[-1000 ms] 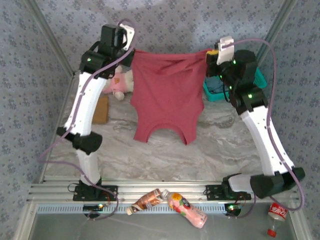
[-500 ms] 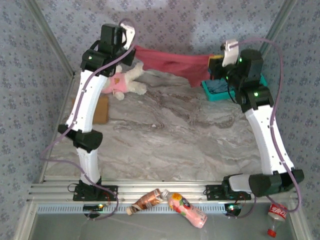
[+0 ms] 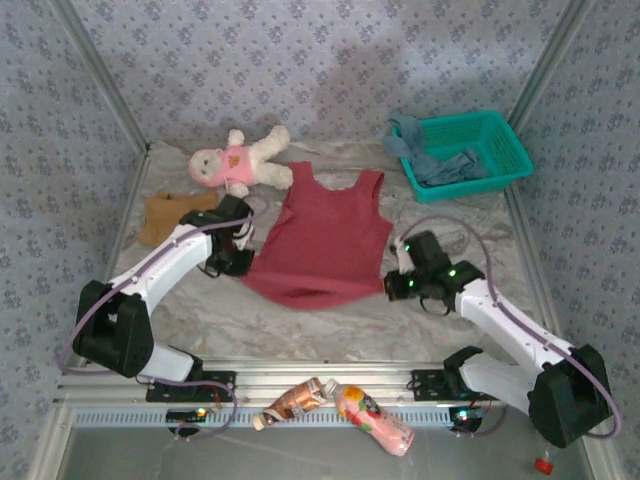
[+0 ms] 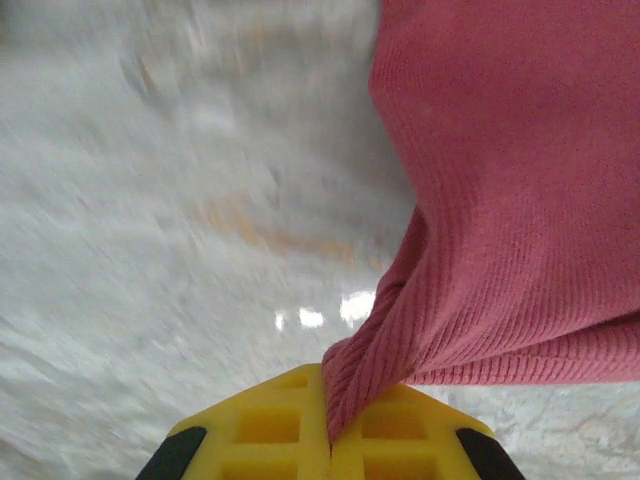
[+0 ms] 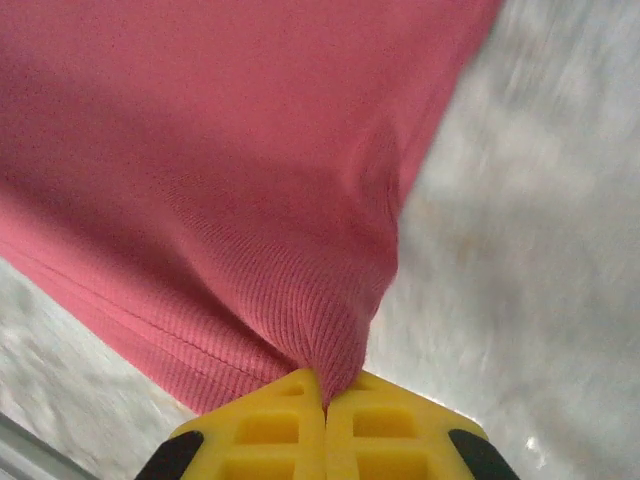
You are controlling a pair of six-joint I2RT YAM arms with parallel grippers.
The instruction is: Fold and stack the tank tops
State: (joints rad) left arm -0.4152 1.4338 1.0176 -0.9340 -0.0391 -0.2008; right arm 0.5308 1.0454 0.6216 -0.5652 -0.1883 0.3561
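I need to pull the lifted hem corner of the tank top back next, lower it to bare marble before the near bar (image 3: 383, 328) and let go, because that place is below and back from my right gripper.
A dark red tank top (image 3: 325, 240) lies spread flat on the marble table, straps toward the back and hem toward me. My left gripper (image 3: 243, 268) is shut on its near left hem corner; in the left wrist view the yellow fingers (image 4: 260, 430) pinch a ridge of the red ribbed cloth (image 4: 500, 200). My right gripper (image 3: 393, 285) is shut on the near right hem corner, and the right wrist view has the red cloth (image 5: 220, 150) bunched into the closed fingers (image 5: 400, 430). A tan-brown tank top (image 3: 165, 213) lies folded at the left. A dusty blue tank top (image 3: 435, 165) hangs over the basket's edge.
A teal lattice basket (image 3: 500, 120) stands at the back right. A white plush doll in pink (image 3: 240, 160) lies at the back left, just left of the red top. Three bottles (image 3: 340, 405) lie below the table's near rail. Patterned walls close the sides and back.
Both arms have swung down and toward me from the raised position at the back. The red top, held stretched in the air before, now lies flat on the table.
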